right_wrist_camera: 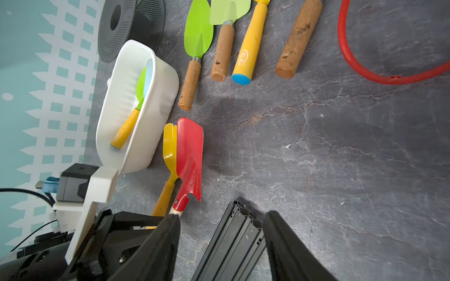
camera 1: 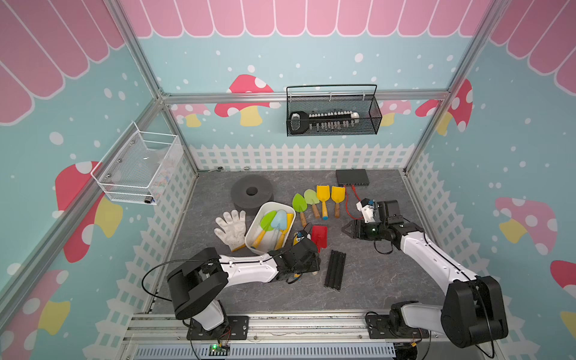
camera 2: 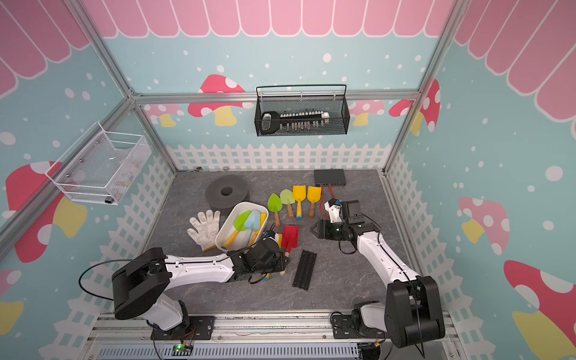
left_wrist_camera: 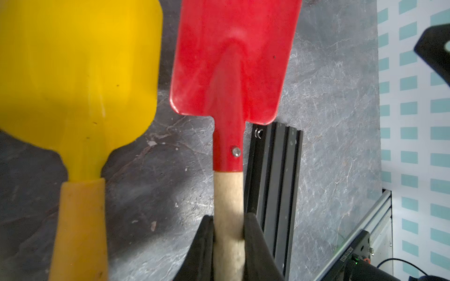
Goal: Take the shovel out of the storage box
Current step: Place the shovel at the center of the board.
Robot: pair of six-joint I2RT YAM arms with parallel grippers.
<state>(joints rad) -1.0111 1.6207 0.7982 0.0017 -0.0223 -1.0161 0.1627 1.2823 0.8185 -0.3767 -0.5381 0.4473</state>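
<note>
The left gripper will next lower the red shovel onto the bare tabletop between the yellow shovel (left_wrist_camera: 80, 73) and the black bar, and let go of it.
The white storage box (camera 1: 274, 203) (camera 2: 246, 203) (right_wrist_camera: 155, 97) stands mid-table and holds a green shovel (camera 1: 268, 220), a light-blue one (camera 1: 279, 219) and a yellow one (camera 1: 290, 218). A red shovel (camera 1: 319, 235) (camera 2: 290, 235) (left_wrist_camera: 231, 60) (right_wrist_camera: 190, 155) is outside the box, just right of it. My left gripper (left_wrist_camera: 229, 219) is shut on its wooden handle. A yellow shovel (left_wrist_camera: 80, 73) (right_wrist_camera: 169, 143) lies beside it on the table. My right gripper (camera 1: 345, 229) (right_wrist_camera: 221, 214) hangs open and empty to the right of the red blade.
Several more shovels (camera 1: 311, 199) lie in a row behind the box. White gloves (camera 1: 230, 227) and a grey plastic spool (camera 1: 252, 193) sit left and behind. A black extrusion bar (camera 1: 335, 269) lies in front. A black switch (camera 1: 352, 177) with red cable (camera 1: 350, 202) is at the back.
</note>
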